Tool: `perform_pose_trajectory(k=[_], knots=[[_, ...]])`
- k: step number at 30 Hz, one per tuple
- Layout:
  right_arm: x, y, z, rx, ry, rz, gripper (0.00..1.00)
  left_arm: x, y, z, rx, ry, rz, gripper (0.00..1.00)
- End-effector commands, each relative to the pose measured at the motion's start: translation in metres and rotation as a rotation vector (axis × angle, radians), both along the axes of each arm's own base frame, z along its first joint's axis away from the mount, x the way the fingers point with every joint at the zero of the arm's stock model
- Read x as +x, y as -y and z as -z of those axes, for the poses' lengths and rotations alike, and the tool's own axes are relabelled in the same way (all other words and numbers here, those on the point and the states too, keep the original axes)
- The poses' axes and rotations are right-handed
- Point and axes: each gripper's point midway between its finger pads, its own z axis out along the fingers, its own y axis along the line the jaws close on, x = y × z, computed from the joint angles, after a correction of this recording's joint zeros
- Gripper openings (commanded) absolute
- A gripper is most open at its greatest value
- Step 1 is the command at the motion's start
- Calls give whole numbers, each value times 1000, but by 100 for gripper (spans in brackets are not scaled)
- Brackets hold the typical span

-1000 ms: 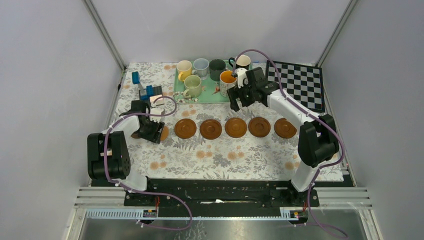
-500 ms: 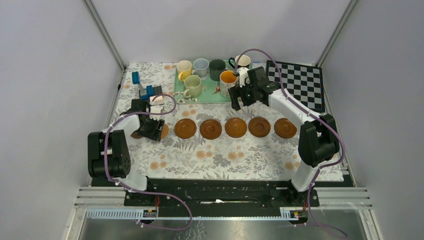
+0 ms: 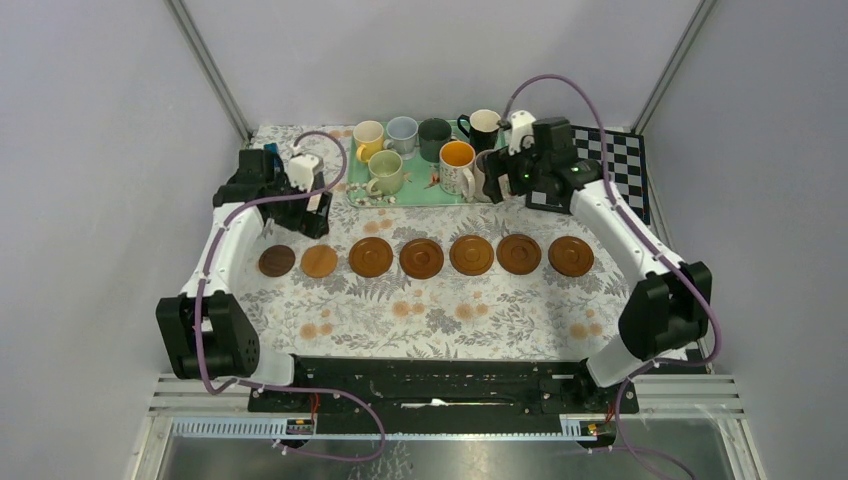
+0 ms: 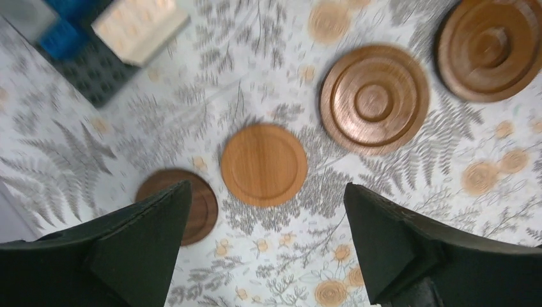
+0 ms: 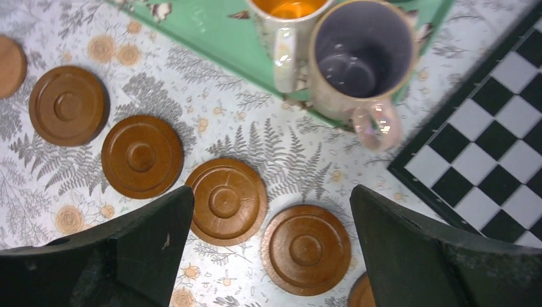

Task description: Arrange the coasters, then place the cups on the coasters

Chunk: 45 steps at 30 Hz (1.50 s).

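Note:
The pinkish cup's handle (image 5: pixel 378 126) is below and outward of the right gripper, so the right gripper will next move outward and down to bring its open fingers around that handle.
Several brown coasters lie in a row across the cloth, from the dark one (image 3: pixel 277 261) and the light orange one (image 3: pixel 320 261) on the left to the last (image 3: pixel 570 256) on the right. The cups stand on the green tray (image 3: pixel 400 196): yellow (image 3: pixel 368 134), pale blue (image 3: pixel 402 131), dark green (image 3: pixel 434 133), black (image 3: pixel 484 125), pale green (image 3: pixel 385 172), floral (image 3: pixel 456 165) and pinkish (image 5: pixel 361 54). My left gripper (image 4: pixel 267 188) hangs open and empty above the light coaster (image 4: pixel 263 164). My right gripper (image 5: pixel 271 190) is open and empty, above the coasters (image 5: pixel 225 201) just in front of the pinkish cup.
A black-and-white checkerboard (image 3: pixel 600 165) lies at the back right, next to the tray's right end. Blue blocks (image 4: pixel 64 32) and a pale block (image 4: pixel 137 29) sit at the back left, behind the left gripper. Grey walls close in both sides.
The left gripper has opened, risen off the left coasters and drawn back; the dark and light coasters now lie uncovered. The right gripper has moved up and right, toward the pinkish cup.

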Motion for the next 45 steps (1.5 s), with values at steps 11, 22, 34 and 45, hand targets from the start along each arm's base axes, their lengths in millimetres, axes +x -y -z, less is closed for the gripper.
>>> perform_pose_trajectory(k=[11,22,34,45], knots=[[47,65,3,-126,-116,-73,100,69,40,-100,-157,261,-46,99],[86,69,50,-189,-207,-219,100,98,34,-73,-118,221,-52,99],[116,37,99,-311,-145,-379,80,95,29,-56,-107,181,-96,99],[115,32,129,-338,-175,-377,60,94,27,-60,-96,210,-92,99]])
